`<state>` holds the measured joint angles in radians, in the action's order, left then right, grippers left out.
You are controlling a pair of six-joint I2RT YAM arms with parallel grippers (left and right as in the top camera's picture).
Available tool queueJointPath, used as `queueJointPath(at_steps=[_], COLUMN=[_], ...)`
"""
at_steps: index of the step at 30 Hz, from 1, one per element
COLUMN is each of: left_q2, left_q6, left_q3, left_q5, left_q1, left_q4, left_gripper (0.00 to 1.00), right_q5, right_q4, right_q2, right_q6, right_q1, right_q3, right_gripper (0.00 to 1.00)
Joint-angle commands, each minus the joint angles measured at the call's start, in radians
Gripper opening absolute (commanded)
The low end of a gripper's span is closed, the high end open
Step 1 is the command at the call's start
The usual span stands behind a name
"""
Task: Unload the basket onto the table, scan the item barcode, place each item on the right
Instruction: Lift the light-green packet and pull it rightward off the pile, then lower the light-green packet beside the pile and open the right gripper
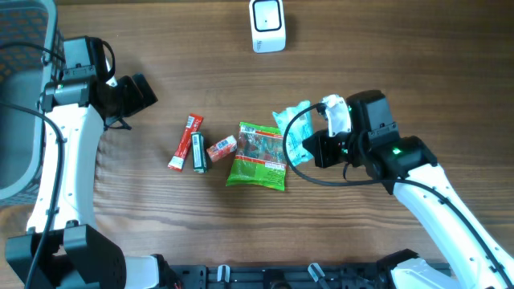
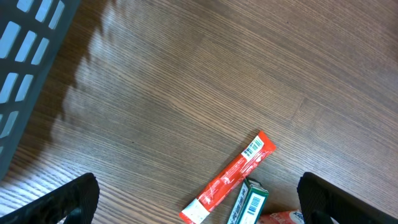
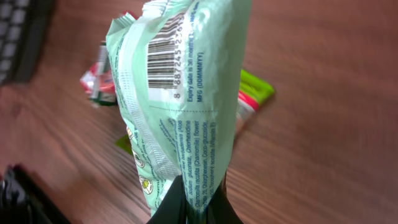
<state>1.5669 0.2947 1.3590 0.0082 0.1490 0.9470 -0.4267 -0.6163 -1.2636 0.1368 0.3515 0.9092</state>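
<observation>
The packet is still lifted off the table, so my right gripper needs to carry it down and back next, turning onto the green snack bag [image 1: 259, 156] [image 3: 250, 98].
A pale green wipes packet [image 3: 186, 93] stands lifted off the table, its barcode [image 3: 163, 59] facing the right wrist camera. My right gripper [image 3: 196, 208] is shut on the packet's lower edge. From overhead, the packet [image 1: 293, 128] juts left from the right gripper [image 1: 315, 144]. A white barcode scanner [image 1: 267, 26] sits at the table's far edge. My left gripper [image 2: 199, 199] hangs open over the wood at the left, nothing between its fingers [image 2: 65, 202].
On the table lie a red stick sachet [image 1: 185, 142], a small green box [image 1: 198, 152], a little red packet [image 1: 221, 147] and a green snack bag [image 1: 259, 155]. A grey basket [image 1: 20, 96] stands at the left edge.
</observation>
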Motion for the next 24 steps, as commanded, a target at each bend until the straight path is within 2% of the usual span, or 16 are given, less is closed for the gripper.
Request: queueJointPath(at_steps=[1,7,10,13,21,24], left_q2=[0.004,0.004,0.004,0.004,0.004,0.004], left_q6=[0.009,0.009,0.009,0.009,0.009,0.009], left_q3=[-0.004,-0.004,-0.004,-0.004,-0.004,-0.004], left_q5=[-0.006,-0.006,-0.006,-0.006,-0.006,-0.006], left_q1=[0.001,0.001,0.001,0.001,0.001,0.001], left_q4=[0.001,0.001,0.001,0.001,0.001,0.001], left_gripper=[1.0,1.0,1.0,1.0,1.0,1.0], right_q5=[-0.071,-0.068,-0.025,0.038,0.058,0.053], right_q4=[-0.031,-0.081,-0.077,-0.082,-0.052,-0.013], right_q2=[-0.019,-0.176,-0.227,-0.236,-0.237,-0.237], right_q6=[-0.208,-0.452,-0.51,-0.573,-0.87,-0.874], right_q1=[-0.004,0.034,0.067,0.102,0.137,0.137], right_q3=[0.018,0.018,0.018,0.018,0.019,0.019], right_gripper=[0.04,0.04,0.04,0.04,0.04,0.04])
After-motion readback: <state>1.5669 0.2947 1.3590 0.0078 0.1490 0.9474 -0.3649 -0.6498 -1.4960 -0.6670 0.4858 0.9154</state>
